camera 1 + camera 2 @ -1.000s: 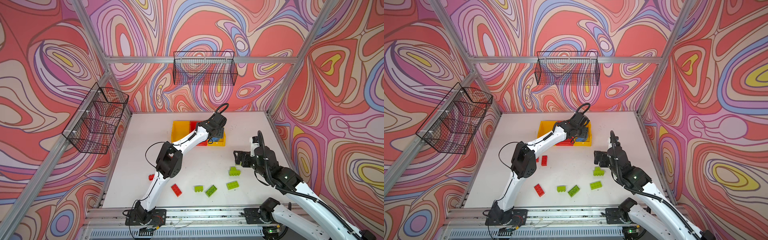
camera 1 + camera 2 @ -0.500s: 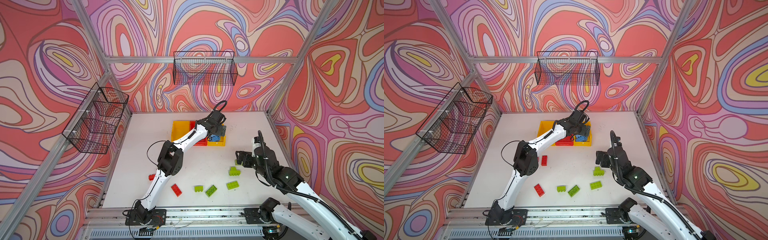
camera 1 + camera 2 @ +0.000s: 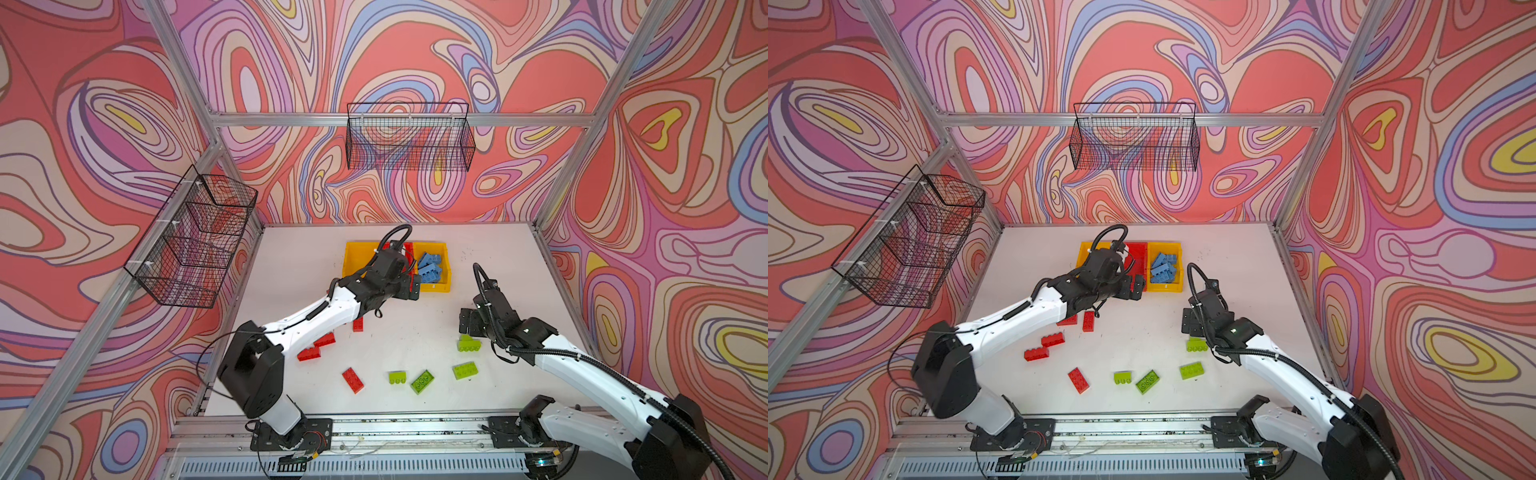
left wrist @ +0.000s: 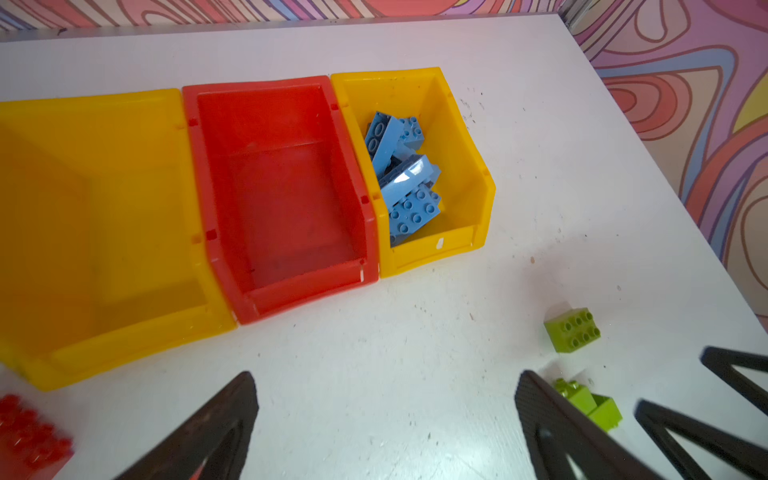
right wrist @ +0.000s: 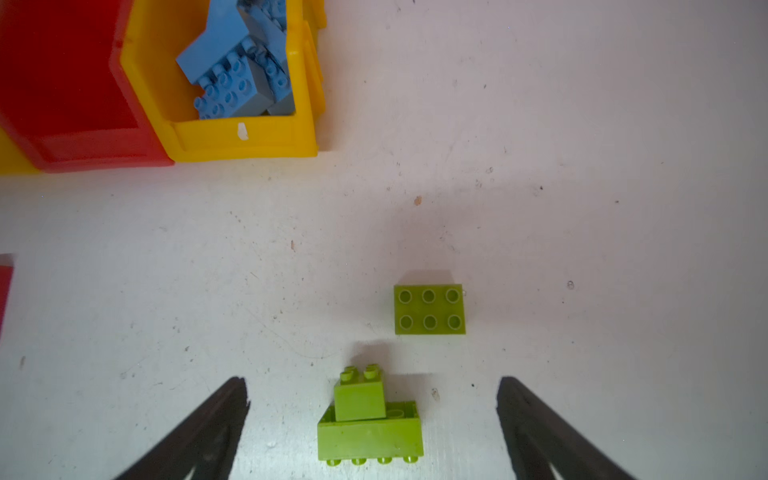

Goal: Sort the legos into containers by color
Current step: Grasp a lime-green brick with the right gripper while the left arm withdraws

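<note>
The green lego beyond the stacked pair (image 5: 429,309) is below, and the bare table at its short ends leaves room for fingers. My right gripper needs to go down around those ends next.
Three joined containers stand at the back: a bare left yellow one (image 4: 124,332), a bare red one (image 4: 286,291) and a right yellow one (image 4: 461,166) holding several blue legos (image 4: 409,178). My left gripper (image 4: 386,386) hangs open over bare table just in front of them (image 3: 409,286). My right gripper (image 5: 372,395) is open with a stacked pair of green legos (image 5: 370,424) between its fingers, untouched. A green lego (image 5: 429,309) lies just beyond. Several red (image 3: 353,380) and green (image 3: 422,381) legos lie on the table.
Red legos (image 3: 1053,339) lie partly under the left arm. Black wire baskets hang on the back wall (image 3: 409,137) and the left wall (image 3: 195,241). Metal frame posts edge the white table (image 3: 415,403).
My left gripper has opened over the right yellow container and drawn back toward the containers' front. The right gripper has moved down.
</note>
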Robot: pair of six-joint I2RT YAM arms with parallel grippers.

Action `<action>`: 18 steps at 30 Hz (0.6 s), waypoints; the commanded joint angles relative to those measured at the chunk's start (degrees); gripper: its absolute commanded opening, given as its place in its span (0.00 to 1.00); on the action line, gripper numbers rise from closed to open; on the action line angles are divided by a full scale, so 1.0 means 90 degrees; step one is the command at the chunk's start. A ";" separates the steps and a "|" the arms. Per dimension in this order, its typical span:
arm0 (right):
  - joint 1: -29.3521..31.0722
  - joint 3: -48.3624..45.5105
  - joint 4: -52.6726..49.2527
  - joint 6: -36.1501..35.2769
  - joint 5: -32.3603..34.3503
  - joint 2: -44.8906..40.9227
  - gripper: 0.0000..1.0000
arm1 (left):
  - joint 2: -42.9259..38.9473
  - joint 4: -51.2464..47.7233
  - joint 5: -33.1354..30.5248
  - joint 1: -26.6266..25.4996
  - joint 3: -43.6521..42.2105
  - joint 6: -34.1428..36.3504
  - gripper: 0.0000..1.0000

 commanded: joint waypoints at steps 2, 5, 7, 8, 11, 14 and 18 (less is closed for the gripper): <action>-0.0383 -0.0176 0.0564 0.0091 -0.0014 0.0587 0.98 | -0.1076 0.0201 -0.0198 -0.0039 -0.1222 -0.0235 1.00; -0.0680 -0.0288 0.0798 0.0019 -0.0147 0.0964 0.95 | -0.1955 0.0147 -0.0339 -0.0050 -0.2039 -0.0397 1.00; -0.0854 -0.0340 0.0929 -0.0017 -0.0239 0.1138 0.93 | -0.2476 0.0092 -0.0443 -0.0050 -0.2478 -0.0501 1.00; -0.0917 -0.0368 0.1009 -0.0027 -0.0262 0.1207 0.92 | -0.2735 0.0093 -0.0503 -0.0050 -0.2688 -0.0540 1.00; -0.1120 -0.0409 0.1201 -0.0116 -0.0382 0.1474 0.86 | -0.3360 -0.0110 -0.0585 -0.0050 -0.3180 -0.0652 1.00; -0.1250 -0.0399 0.1443 -0.0210 -0.0664 0.1732 0.79 | -0.3798 -0.0211 -0.0643 -0.0050 -0.3482 -0.0698 1.00; -0.1252 -0.0239 0.1514 -0.0230 -0.0671 0.2044 0.72 | -0.4098 -0.0417 -0.0702 -0.0050 -0.3644 -0.0694 1.00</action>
